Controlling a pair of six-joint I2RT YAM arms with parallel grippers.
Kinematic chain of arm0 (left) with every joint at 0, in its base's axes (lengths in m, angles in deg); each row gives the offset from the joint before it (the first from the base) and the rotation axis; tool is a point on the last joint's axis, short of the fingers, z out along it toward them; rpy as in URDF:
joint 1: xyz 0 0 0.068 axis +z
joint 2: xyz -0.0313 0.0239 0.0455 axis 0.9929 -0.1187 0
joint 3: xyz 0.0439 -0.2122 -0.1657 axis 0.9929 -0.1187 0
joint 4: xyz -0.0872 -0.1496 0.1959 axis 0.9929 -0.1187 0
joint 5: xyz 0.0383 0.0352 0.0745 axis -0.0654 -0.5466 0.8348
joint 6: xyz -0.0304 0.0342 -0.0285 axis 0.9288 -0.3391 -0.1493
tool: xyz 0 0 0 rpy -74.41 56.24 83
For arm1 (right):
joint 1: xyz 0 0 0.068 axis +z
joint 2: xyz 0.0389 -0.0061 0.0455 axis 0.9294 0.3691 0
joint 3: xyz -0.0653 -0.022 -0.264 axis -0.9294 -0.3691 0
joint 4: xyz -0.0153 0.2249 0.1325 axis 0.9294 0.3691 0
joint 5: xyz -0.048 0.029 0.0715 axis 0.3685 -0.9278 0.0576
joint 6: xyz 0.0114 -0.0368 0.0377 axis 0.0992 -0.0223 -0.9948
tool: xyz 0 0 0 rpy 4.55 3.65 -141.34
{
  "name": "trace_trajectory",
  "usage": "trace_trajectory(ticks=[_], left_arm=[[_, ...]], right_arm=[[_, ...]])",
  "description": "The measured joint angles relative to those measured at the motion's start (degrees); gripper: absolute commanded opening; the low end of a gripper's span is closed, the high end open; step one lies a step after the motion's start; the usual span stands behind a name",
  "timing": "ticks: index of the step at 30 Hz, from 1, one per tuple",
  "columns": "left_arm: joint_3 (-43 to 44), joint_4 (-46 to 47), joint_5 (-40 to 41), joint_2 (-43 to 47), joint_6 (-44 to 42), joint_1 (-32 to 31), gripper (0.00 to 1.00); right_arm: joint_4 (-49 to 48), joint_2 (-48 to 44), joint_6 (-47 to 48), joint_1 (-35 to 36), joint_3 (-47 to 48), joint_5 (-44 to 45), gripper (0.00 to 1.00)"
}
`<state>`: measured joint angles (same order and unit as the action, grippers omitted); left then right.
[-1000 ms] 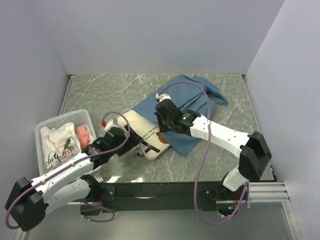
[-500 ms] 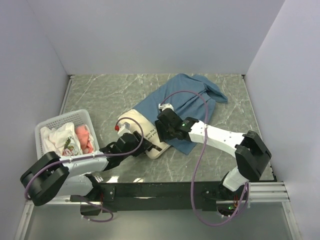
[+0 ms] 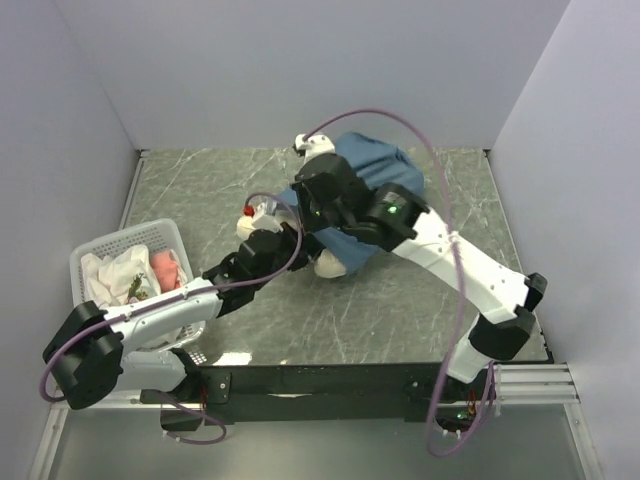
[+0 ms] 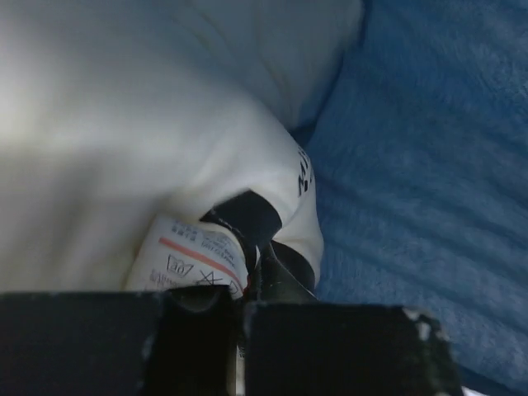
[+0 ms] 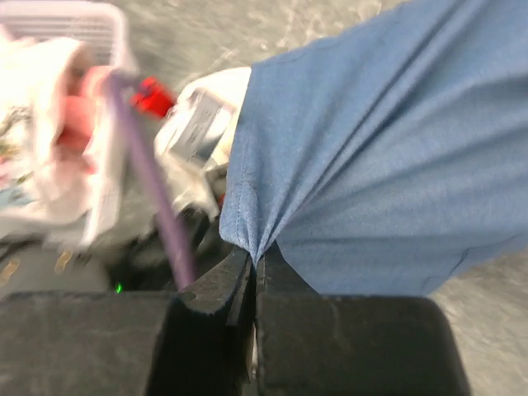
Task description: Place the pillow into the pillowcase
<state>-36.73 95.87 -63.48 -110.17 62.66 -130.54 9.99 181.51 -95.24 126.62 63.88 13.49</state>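
Observation:
The pillowcase's far end is to the right of my left gripper in the top view. I should raise the pillow corner next, carry it over there and let go.
The cream-white pillow (image 3: pixel 335 263) lies mid-table, mostly covered by the blue pillowcase (image 3: pixel 385 160) and my arms. In the left wrist view the pillow (image 4: pixel 124 124) fills the upper left, with blue pillowcase (image 4: pixel 429 165) cloth to the right. My left gripper (image 4: pixel 252 276) is shut on the pillow's edge beside its white tag (image 4: pixel 194 260). My right gripper (image 5: pixel 254 260) is shut on a gathered edge of the pillowcase (image 5: pixel 371 140) and holds it up above the pillow. From above, the left gripper (image 3: pixel 292 243) sits at the pillow's near-left end, and the right gripper (image 3: pixel 312 222) is just behind it.
A white basket (image 3: pixel 100 250) of clothes stands at the left edge of the marble table, also in the right wrist view as the basket (image 5: pixel 99 16). Grey walls close in the table on three sides. Purple cables loop over both arms.
The left gripper closed after standing open. The right arm rose and swung toward the back with the pillowcase's edge. The left arm pushed forward to the right with the pillow's edge.

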Motion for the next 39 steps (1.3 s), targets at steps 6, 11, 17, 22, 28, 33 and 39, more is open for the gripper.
trace_trajectory(ticks=[6, 11, 17, 22, 28, 33, 39], left_arm=[[10.64, -3.06, 0.5, 0.55, -0.94, -0.79, 0.04], [25.07, -15.82, 0.11, -2.62, -2.71, 2.32, 0.01], [23.32, -23.3, 0.79, 1.99, -6.29, 4.48, 0.01], [22.45, -30.71, 2.78, 12.0, -10.14, 4.48, 0.01], [28.81, -35.76, 5.75, 20.2, -15.23, 4.96, 0.01], [39.78, -41.94, 4.09, 17.99, -19.89, 4.94, 0.01], [51.34, -43.34, -0.22, 5.73, -21.64, 3.17, 0.01]], right_arm=[[12.92, 2.75, 1.03, 1.51, 21.84, 0.68, 0.0], [11.78, 0.66, 0.81, 1.57, 25.31, -0.79, 0.0], [10.86, -1.51, 0.9, 1.51, 24.46, -1.31, 0.0], [9.94, -2.49, 1.95, 1.55, 22.4, -1.05, 0.0], [10.91, -0.48, 2.6, 1.44, 24.0, -2.91, 0.0], [8.72, -0.7, 2.08, 0.28, 21.73, -8.07, 0.0], [-1.6, -10.73, -1.25, -10.43, 0.26, -14.32, 0.0]])
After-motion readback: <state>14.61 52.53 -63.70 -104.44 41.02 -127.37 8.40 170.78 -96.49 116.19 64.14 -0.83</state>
